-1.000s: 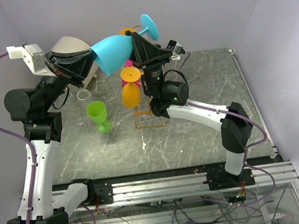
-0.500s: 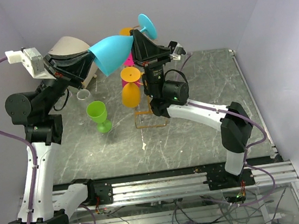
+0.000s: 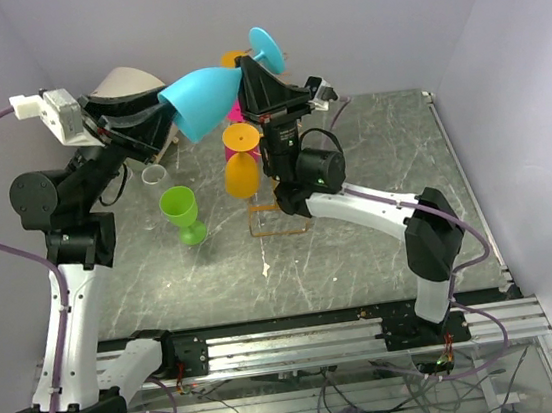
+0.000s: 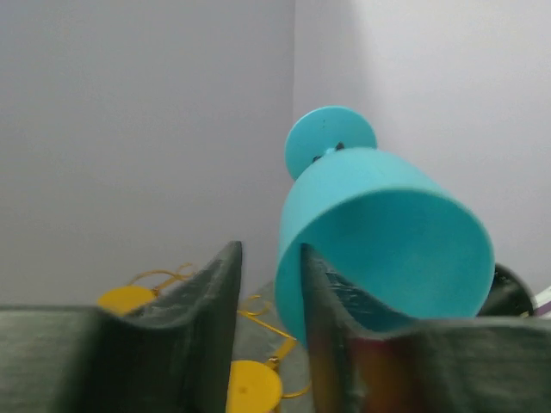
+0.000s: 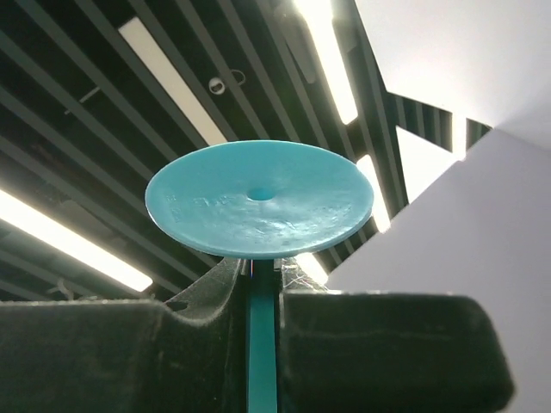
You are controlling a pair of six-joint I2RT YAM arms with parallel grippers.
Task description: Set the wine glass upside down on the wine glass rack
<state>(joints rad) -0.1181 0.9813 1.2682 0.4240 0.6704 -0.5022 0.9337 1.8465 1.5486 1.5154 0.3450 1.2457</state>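
Note:
I need to turn the teal glass with its opening down, lower my right gripper and let go of the glass on the rack (image 3: 266, 220) next to the orange glass, because the rack is below my gripper.
A teal wine glass (image 3: 204, 99) hangs tilted in the air above the table, its mouth facing left and its foot (image 3: 267, 49) up to the right. My right gripper (image 3: 251, 70) is shut on its stem just below the foot (image 5: 258, 198). The left gripper (image 3: 167, 119) is at the rim, open. One of its fingers (image 4: 344, 301) is inside the bowl (image 4: 387, 232) and the other (image 4: 211, 301) stands apart outside it. The wine glass rack (image 3: 266, 220), an orange-yellow wire stand, rises below the glass. Its wires (image 4: 267, 323) show between my left fingers.
An orange glass (image 3: 242, 172) and a pink one (image 3: 240, 135) hang upside down on the rack. A green glass (image 3: 182, 210) stands upright on the table to its left. A small clear cup (image 3: 154, 173) and a beige rounded object (image 3: 130, 83) are at the back left.
The right gripper has closed on the stem. The left jaws have parted from the rim. The glass has shifted very slightly left.

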